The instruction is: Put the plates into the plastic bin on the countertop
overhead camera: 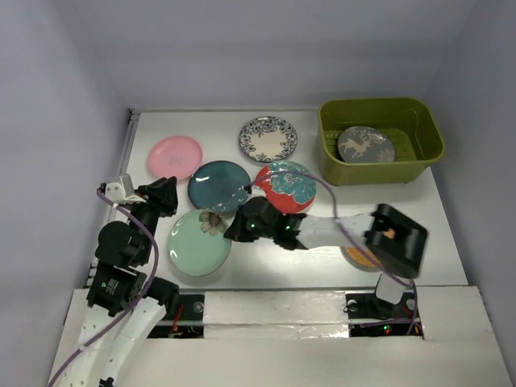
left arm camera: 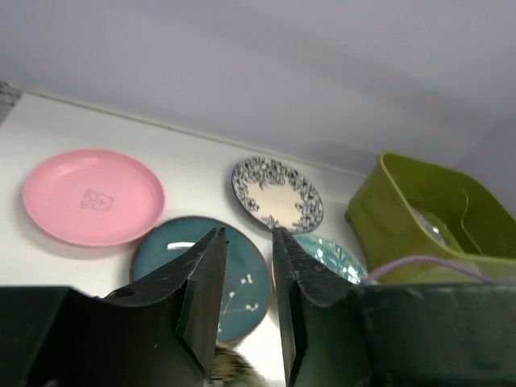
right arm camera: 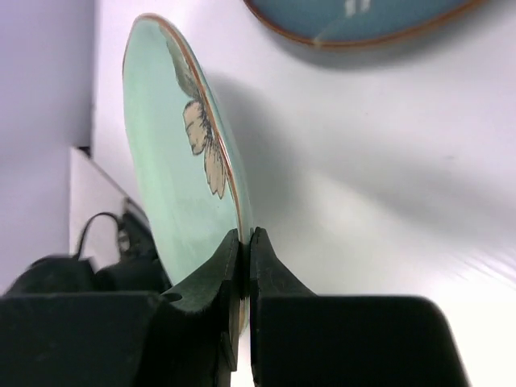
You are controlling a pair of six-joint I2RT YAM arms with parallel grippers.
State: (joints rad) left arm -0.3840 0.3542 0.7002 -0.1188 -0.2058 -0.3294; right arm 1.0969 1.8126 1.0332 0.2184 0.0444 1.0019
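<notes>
The grey deer plate [overhead camera: 366, 145] is already in the bin [overhead camera: 379, 103]. I will lift the mint plate outward with my right gripper next and lower it onto that plate.
The mint plate [overhead camera: 197, 242] with a brown flower is held up above the front left of the countertop [overhead camera: 322, 242]. My right gripper [overhead camera: 230, 230] is shut on its right rim. In the right wrist view the fingers [right arm camera: 245, 235] pinch that thin mint plate's [right arm camera: 165, 161] edge. My left gripper [overhead camera: 168, 190] hovers left of the dark teal plate [overhead camera: 218, 185], its jaws slightly open with nothing between them [left arm camera: 246, 235]. The pink plate [overhead camera: 174, 156], blue-white patterned plate [overhead camera: 268, 139] and red plate with teal flower [overhead camera: 285, 187] lie on the countertop. The grey deer plate [overhead camera: 366, 145] sits inside the olive plastic bin [overhead camera: 379, 103].
A sliver of an orange-brown plate [overhead camera: 355, 260] shows under my right arm's forearm. The bin stands at the back right against the wall. Grey walls close in the back and both sides. A purple cable runs along each arm.
</notes>
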